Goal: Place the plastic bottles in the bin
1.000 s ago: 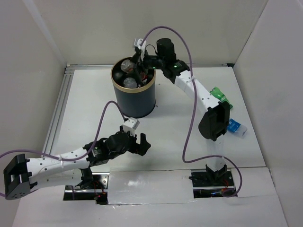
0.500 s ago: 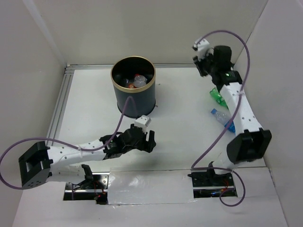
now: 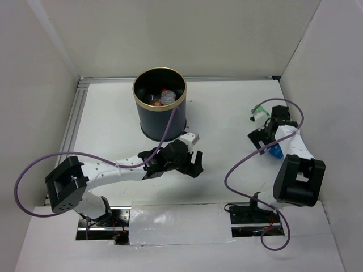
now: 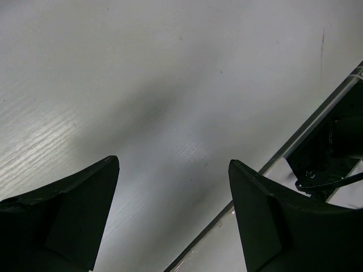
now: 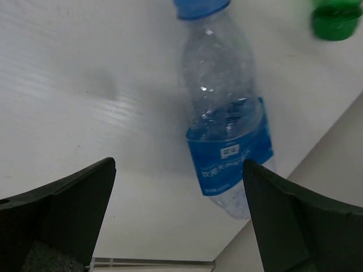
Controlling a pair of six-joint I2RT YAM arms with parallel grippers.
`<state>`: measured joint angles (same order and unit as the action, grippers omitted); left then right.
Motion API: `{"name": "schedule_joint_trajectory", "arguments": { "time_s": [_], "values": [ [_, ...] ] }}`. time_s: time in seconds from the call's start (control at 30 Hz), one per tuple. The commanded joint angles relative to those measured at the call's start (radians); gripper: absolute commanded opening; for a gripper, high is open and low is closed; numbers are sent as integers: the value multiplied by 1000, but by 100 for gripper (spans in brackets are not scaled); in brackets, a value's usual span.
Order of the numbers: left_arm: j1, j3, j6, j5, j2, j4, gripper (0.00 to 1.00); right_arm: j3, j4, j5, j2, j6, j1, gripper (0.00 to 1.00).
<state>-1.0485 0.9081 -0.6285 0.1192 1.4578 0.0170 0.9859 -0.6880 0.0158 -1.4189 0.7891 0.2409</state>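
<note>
The blue label [image 3: 276, 151] [image 5: 229, 148] lies below the robot's right gripper, off-center toward the right in the wrist view, so the gripper will next move that way and down to straddle it.
The bin [image 3: 160, 122], dark with a gold rim, stands at the back middle and holds several plastic bottles [image 3: 163, 97]. A clear bottle with a blue label and blue cap [image 5: 224, 122] lies on the table at the right; only a blue bit of it [image 3: 277, 152] shows in the top view. A green bottle [image 3: 254, 111] lies just beyond it, and its edge shows in the right wrist view [image 5: 334, 20]. My right gripper [image 3: 264, 140] is open and empty, low over the blue-label bottle [image 5: 178, 215]. My left gripper [image 3: 197, 164] is open and empty over bare table [image 4: 173, 215].
The white side wall [image 3: 323, 73] stands close to the right of the two bottles. The table's front edge with a dark rail [image 4: 295, 147] runs next to my left gripper. The right arm's purple cable [image 3: 238, 170] loops over the table.
My right arm left the bin, swung to the right side and came down over the blue-label bottle. My left arm reached further right across the table's middle.
</note>
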Motion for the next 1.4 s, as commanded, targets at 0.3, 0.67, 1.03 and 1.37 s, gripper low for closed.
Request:
{"name": "schedule_joint_trajectory", "arguments": {
  "time_s": [0.3, 0.67, 1.03, 1.37],
  "values": [
    [2, 65, -19, -3, 16, 21, 90, -147, 318, -27, -156, 144, 38, 99],
    [2, -44, -48, 25, -99, 21, 92, 19, 156, 142, 54, 272, 47, 99],
    [2, -5, -39, 16, -76, 32, 92, 134, 163, 99, -236, 317, 129, 99],
    [2, -14, -48, 16, -66, 23, 92, 155, 257, 59, -253, 386, 159, 99]
  ]
}}
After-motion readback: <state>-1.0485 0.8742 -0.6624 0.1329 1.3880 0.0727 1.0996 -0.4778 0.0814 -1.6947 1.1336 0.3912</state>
